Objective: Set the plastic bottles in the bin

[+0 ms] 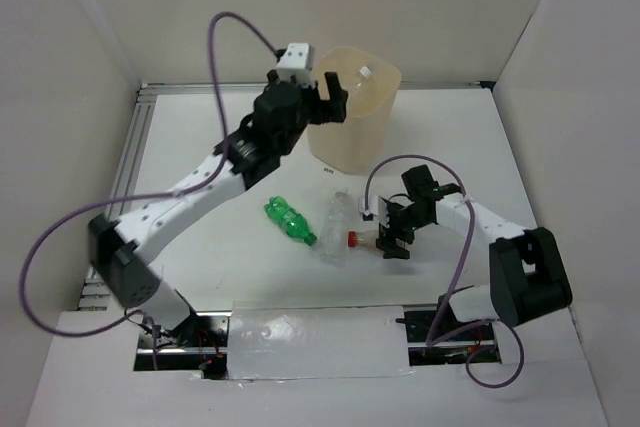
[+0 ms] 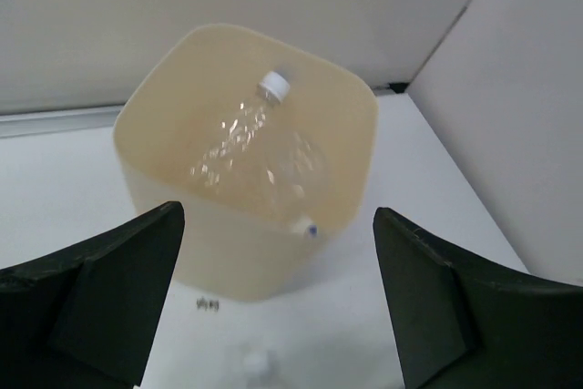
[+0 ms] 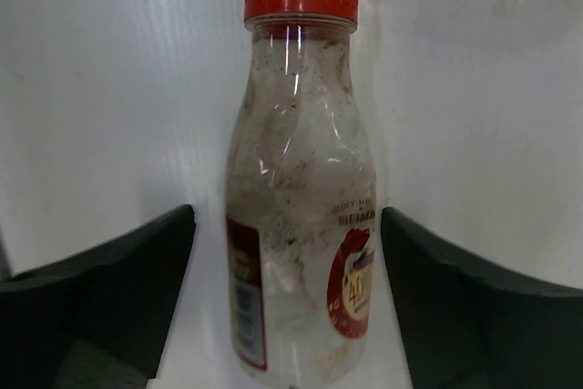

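Note:
The green bottle is still outside the bin [image 1: 360, 112] on the tabletop, so my left gripper should move back from the bin's rim and down around the green bottle's middle [image 1: 290, 220].
The beige translucent bin [image 1: 360, 112] stands at the back of the table. My left gripper [image 1: 330, 99] hovers open and empty at its near-left rim. In the left wrist view the bin [image 2: 164, 107] holds clear bottles, one with a white cap [image 2: 273, 86], and the gripper [image 2: 278, 293] is open. On the table lie a green bottle [image 1: 289, 220], a clear bottle [image 1: 337, 219] and a red-capped bottle with a red label [image 1: 364, 239]. My right gripper [image 1: 392, 237] is open around the red-capped bottle [image 3: 301, 216], with a finger [image 3: 437, 298] on each side, not touching it.
White walls enclose the table on three sides. A metal rail [image 1: 135, 147] runs along the left edge. A clear plastic sheet [image 1: 315, 345] lies at the near edge between the arm bases. Purple cables loop from both arms.

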{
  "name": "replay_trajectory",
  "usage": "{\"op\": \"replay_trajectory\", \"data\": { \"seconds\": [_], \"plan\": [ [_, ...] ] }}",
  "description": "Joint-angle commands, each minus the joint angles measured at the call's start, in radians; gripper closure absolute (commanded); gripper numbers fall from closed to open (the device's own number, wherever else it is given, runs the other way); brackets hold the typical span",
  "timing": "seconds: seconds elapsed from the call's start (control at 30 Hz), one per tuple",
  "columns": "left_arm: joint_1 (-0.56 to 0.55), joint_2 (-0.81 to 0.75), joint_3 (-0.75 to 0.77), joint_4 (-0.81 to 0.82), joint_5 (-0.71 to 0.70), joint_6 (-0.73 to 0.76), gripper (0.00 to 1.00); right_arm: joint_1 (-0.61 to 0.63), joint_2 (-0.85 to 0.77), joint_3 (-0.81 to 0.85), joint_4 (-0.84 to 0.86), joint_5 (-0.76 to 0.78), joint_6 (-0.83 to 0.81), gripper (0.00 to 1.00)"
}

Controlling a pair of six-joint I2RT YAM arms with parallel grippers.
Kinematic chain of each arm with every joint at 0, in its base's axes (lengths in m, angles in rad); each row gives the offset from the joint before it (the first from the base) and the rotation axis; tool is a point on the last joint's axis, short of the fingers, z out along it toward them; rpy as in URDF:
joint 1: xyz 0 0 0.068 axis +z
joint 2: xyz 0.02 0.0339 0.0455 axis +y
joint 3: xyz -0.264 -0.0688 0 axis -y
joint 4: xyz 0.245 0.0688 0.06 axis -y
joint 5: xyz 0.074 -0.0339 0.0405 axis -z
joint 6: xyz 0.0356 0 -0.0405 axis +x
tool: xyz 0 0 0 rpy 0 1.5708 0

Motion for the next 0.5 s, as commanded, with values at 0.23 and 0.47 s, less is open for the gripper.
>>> {"op": "replay_trajectory", "data": {
  "seconds": [0.23, 0.47],
  "plan": [
    [-0.049, -0.601, -0.732, -0.212, -0.042, -0.327, 0.0, 0.031, 0.0, 0.121, -0.093, 0.029, -0.081, 0.8],
    [-0.049, -0.719, -0.996, -0.214, 0.012, -0.605, 0.0, 0.031, -0.147, 0.619, -0.085, -0.083, 0.144, 0.81]
  ]
}}
